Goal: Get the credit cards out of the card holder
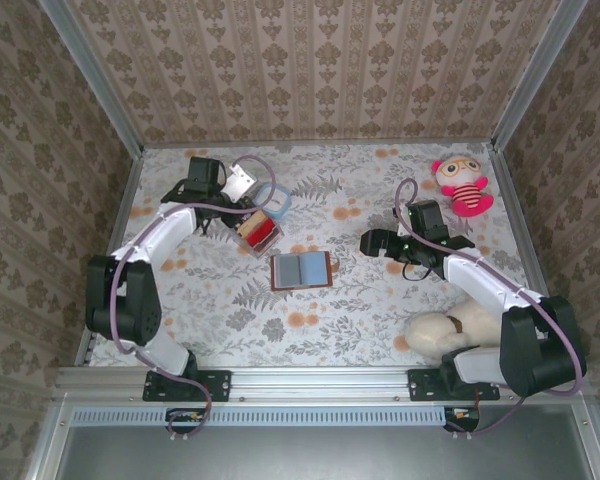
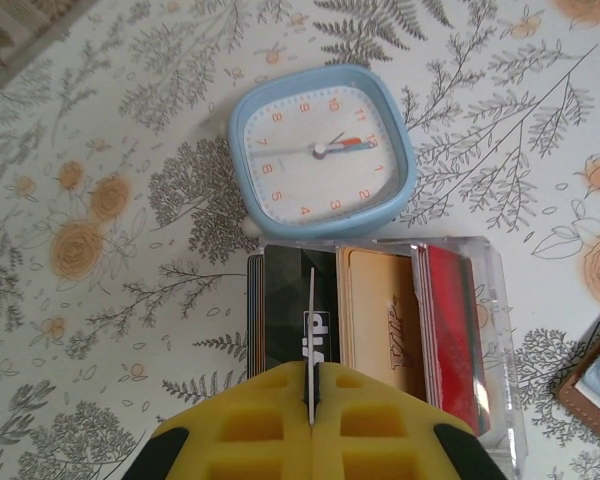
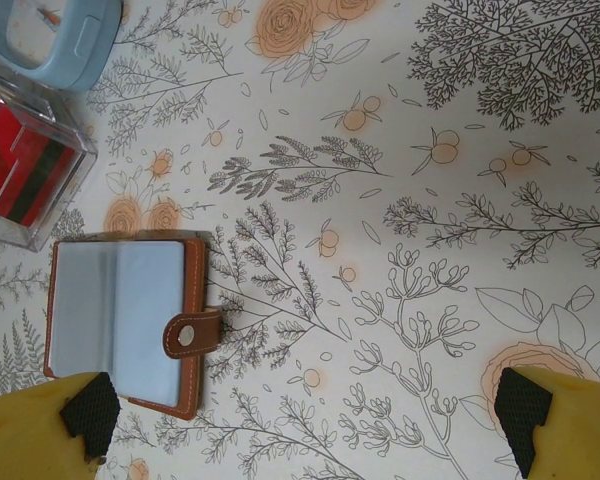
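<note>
The left gripper needs to go down toward the black cards first and then release the thin card there, so that the card gets into the clear box (image 1: pixel 259 232) of cards.
The card holder (image 1: pixel 301 270) lies open and flat mid-table, brown with light blue inner faces (image 3: pixel 120 320); one brown corner shows in the left wrist view (image 2: pixel 590 385). My left gripper (image 1: pixel 242 188) (image 2: pixel 312 400) is shut on a thin card (image 2: pixel 311 320), seen edge-on. It hangs over a clear plastic box (image 2: pixel 380 330) (image 1: pixel 259 232) that holds black, tan and red cards. My right gripper (image 1: pixel 372 242) (image 3: pixel 307 408) stands open above bare table to the right of the holder, with nothing between its fingers.
A light blue square clock (image 2: pixel 320 150) (image 1: pixel 277 203) lies just beyond the clear box (image 3: pixel 25 170). A pink doll (image 1: pixel 462 185) sits at the back right. A cream plush (image 1: pixel 445 328) rests by the right arm's base. Patterned walls enclose the table.
</note>
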Robot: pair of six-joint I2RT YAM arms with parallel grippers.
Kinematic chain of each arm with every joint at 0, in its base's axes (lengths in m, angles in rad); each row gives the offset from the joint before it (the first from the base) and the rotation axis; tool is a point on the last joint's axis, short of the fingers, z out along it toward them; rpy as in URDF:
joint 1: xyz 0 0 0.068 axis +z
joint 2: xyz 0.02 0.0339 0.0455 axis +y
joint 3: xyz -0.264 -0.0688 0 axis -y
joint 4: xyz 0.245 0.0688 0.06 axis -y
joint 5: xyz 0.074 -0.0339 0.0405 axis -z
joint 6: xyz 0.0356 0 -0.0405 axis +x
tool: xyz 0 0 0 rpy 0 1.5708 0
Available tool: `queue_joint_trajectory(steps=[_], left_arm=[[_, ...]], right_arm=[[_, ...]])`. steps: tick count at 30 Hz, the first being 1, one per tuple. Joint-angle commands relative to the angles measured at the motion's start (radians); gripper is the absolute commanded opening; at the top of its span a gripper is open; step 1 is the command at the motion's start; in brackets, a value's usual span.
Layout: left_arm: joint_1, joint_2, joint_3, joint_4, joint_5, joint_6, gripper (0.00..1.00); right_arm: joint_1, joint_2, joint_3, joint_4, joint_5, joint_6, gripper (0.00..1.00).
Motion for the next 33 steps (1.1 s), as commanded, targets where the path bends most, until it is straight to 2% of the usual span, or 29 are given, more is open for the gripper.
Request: queue_joint_trajectory(steps=[1,6,15,17,20,22,29,33], left_arm=[[0.010,0.041,0.048,-0.028,0.057,0.057,0.00],[0.017,0.095,0.082,-0.039,0.060,0.057,0.00],[0.009,0.185,0.133,-0.095,-0.018,0.049,0.00],[0.007,0.203,0.146,-0.112,-0.036,0.037,0.10],[0.001,0.209,0.146,-0.107,-0.048,0.016,0.29],[0.001,0.200,0.150,-0.100,-0.052,-0.008,0.37],[0.001,0.120,0.162,-0.069,-0.005,-0.107,0.44],[0.001,0.054,0.147,-0.052,0.003,-0.228,0.49]], right_arm=[[-0.004,0.008,-0.009,0.005,-0.015,-0.016,1.00],[-0.004,-0.001,-0.009,0.009,-0.021,-0.016,1.00],[-0.006,0.009,-0.004,0.003,-0.016,-0.013,1.00],[-0.006,0.011,-0.004,0.005,-0.014,-0.012,1.00],[-0.006,0.018,-0.001,0.005,-0.014,-0.010,1.00],[-0.006,0.023,0.000,0.004,-0.017,-0.009,1.00],[-0.007,0.032,0.001,0.009,-0.021,-0.006,1.00],[-0.007,0.031,0.002,0.009,-0.025,-0.004,1.00]])
